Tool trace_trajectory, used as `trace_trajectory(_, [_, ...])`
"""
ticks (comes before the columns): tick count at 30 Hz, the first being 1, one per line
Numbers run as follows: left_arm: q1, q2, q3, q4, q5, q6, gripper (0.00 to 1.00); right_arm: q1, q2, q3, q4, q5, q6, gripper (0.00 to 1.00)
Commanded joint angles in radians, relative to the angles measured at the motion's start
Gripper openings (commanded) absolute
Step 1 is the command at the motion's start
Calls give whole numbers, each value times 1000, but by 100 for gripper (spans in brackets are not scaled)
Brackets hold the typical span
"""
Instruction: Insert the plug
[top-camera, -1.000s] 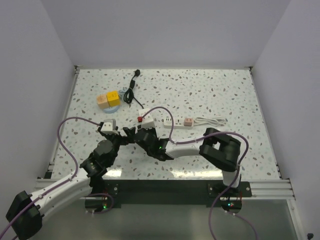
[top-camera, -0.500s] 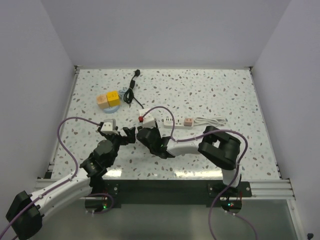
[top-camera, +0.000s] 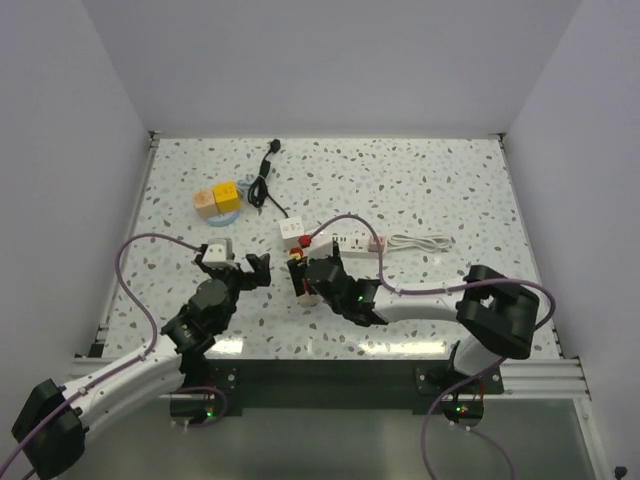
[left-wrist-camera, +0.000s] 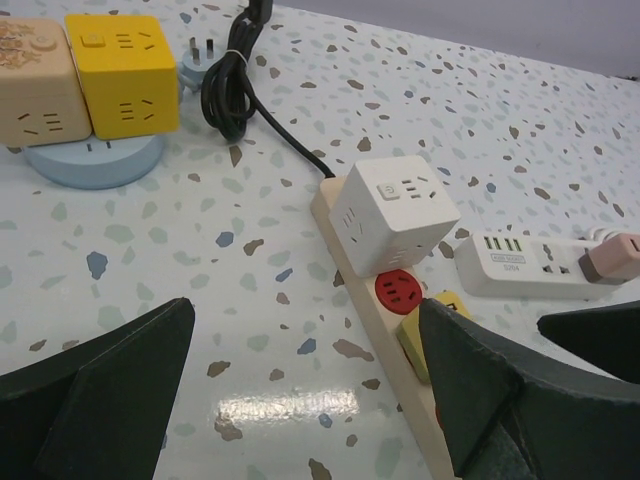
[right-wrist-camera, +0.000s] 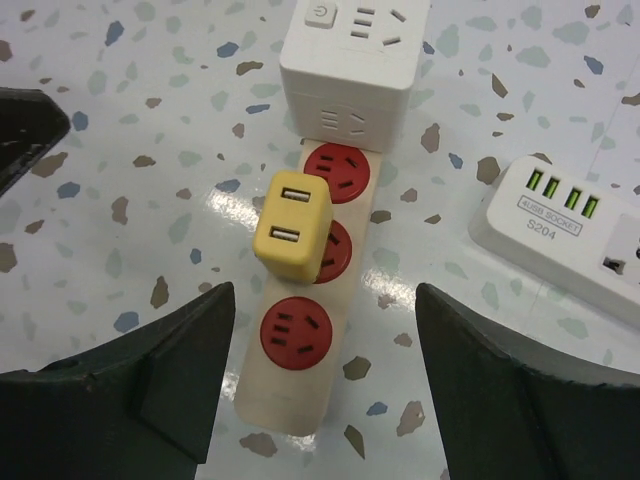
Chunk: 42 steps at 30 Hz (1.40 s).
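My left gripper swings and turns past the beige power strip to the tabletop on the white strip's near side next and closes, as the yellow plug (right-wrist-camera: 293, 225) is already seated.
A yellow plug (right-wrist-camera: 293, 225) with two USB ports stands in the middle red socket of a beige power strip (right-wrist-camera: 290, 405). A white cube adapter (right-wrist-camera: 355, 60) fills the strip's far end. My right gripper (right-wrist-camera: 322, 325) hangs open just above the strip's near end, its fingers well apart on either side and touching nothing. My left gripper (left-wrist-camera: 300, 340) is open to the left of the strip (left-wrist-camera: 350, 262), fairly high over the table. Its right finger partly hides the yellow plug (left-wrist-camera: 412, 342). From above, both grippers (top-camera: 245, 268) (top-camera: 306, 276) flank the strip (top-camera: 299, 262).
A white multi-socket strip (right-wrist-camera: 560, 225) with a pink plug lies right of the beige one. A yellow cube (left-wrist-camera: 120, 72) and a beige cube (left-wrist-camera: 35, 75) sit on a blue disc at the far left. A coiled black cable (left-wrist-camera: 232, 80) runs beside them.
My right gripper has opened, let go of the yellow plug and drawn up and a little to the right. Its elbow swung right. The left arm has stayed put.
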Motion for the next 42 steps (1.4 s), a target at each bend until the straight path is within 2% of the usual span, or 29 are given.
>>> trace_trajectory(1, [8, 13, 28, 45, -5, 29, 100, -5, -120, -47, 43, -46, -26, 76])
trace_trajectory(4, [-3, 54, 2, 175, 94, 101, 100, -5, -224, -87, -17, 21, -26, 80])
trace_trajectory(7, [-90, 128, 10, 269, 76, 192, 100, -16, -328, -133, -63, 104, -29, 85])
trace_trajectory(10, [-297, 218, 39, 368, 19, 372, 99, -82, -433, -193, -86, 117, -18, 88])
trace_trajectory(13, [-340, 315, 50, 489, 195, 475, 99, -174, -540, -259, -87, 83, -12, 90])
trace_trajectory(14, [-342, 370, 48, 563, 337, 493, 99, -209, -569, -289, -89, 83, -12, 92])
trace_trajectory(17, [-347, 495, 68, 685, 554, 539, 100, -270, -707, -348, -106, 86, -18, 96])
trace_trajectory(24, [-353, 802, 235, 763, 740, 591, 100, -364, -1034, -434, -184, 60, -24, 98])
trace_trajectory(27, [-353, 925, 318, 775, 806, 614, 100, -366, -1091, -446, -208, 44, -37, 98])
trace_trajectory(31, [-353, 1072, 436, 755, 854, 645, 100, -370, -1070, -446, -215, 43, -49, 98])
trace_trajectory(37, [-353, 1213, 574, 676, 851, 694, 100, -376, -1036, -454, -182, 20, -70, 98])
trace_trajectory(42, [-344, 1257, 584, 665, 851, 701, 100, -383, -1042, -455, -176, 6, -79, 98])
